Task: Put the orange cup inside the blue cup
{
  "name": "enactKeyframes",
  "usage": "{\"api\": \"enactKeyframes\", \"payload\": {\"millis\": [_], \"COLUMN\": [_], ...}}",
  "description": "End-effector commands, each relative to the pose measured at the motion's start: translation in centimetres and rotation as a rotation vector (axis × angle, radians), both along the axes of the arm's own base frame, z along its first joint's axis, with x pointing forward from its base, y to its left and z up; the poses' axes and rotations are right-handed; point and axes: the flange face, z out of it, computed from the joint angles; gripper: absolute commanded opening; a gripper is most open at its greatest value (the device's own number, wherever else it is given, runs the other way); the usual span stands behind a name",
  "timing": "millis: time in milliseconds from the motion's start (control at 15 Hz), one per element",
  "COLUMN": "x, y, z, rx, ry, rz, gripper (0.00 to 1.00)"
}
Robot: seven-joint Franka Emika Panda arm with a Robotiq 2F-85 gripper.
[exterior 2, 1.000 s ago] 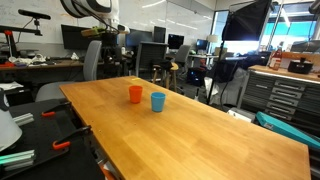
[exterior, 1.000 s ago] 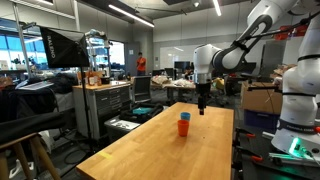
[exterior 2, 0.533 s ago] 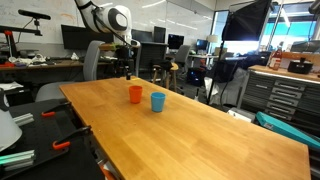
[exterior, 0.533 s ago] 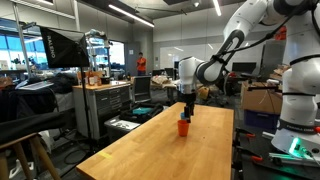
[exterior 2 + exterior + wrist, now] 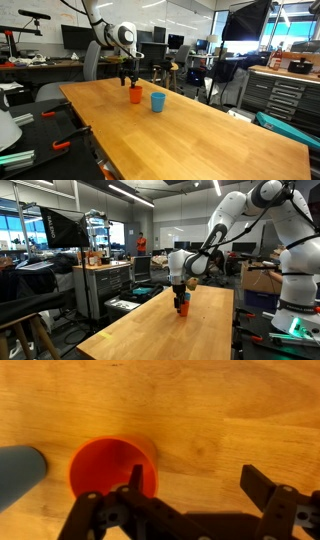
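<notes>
The robot should next bring its gripper down onto the orange cup's rim [image 5: 153,470], on the side away from the blue cup [image 5: 18,470], because its open fingers already hang on both sides of that rim.
The orange cup [image 5: 135,95] stands upright on the wooden table [image 5: 190,135], with the blue cup [image 5: 158,101] just beside it. In the wrist view the orange cup [image 5: 110,468] shows from above, and the blue cup [image 5: 18,470] is at the left edge. My gripper [image 5: 129,82] hangs right above the orange cup and is open [image 5: 195,482]. One finger sits over the cup's mouth; the other is over bare wood beside it. In an exterior view the gripper [image 5: 180,297] covers one edge of the orange cup [image 5: 183,308]; the blue cup is partly hidden there.
The wooden table [image 5: 170,330] is long and bare apart from the cups. A tool cabinet [image 5: 100,285] and desks stand beyond its far side. Chairs [image 5: 92,60] and workbenches ring the table.
The arm has swung in over the table and come down, from well behind the cups to right above the orange cup. The cups have not moved.
</notes>
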Motion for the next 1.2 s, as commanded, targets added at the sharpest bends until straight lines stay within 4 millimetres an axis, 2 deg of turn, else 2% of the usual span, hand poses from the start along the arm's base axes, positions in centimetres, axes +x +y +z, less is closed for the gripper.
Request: {"api": "enactKeyframes", "payload": {"millis": [0,267,600,667,1133], "x": [2.2,3.0,3.6,3.7,3.9], "y": [1.1,0.5,-0.7,-1.0,-3.2], "z": [-1.9,-2.7,-1.6,-1.3,2.9], "rx": [-0.009,-0.014,-0.016,-0.017,-0.021], "ry": [-0.032,-0.035,-0.052,-0.056,-0.116], "rz": [0.0,-0.013,-0.033,-0.038,-0.067], "gripper": [0.74,0.42,0.05,0.0,0.01]}}
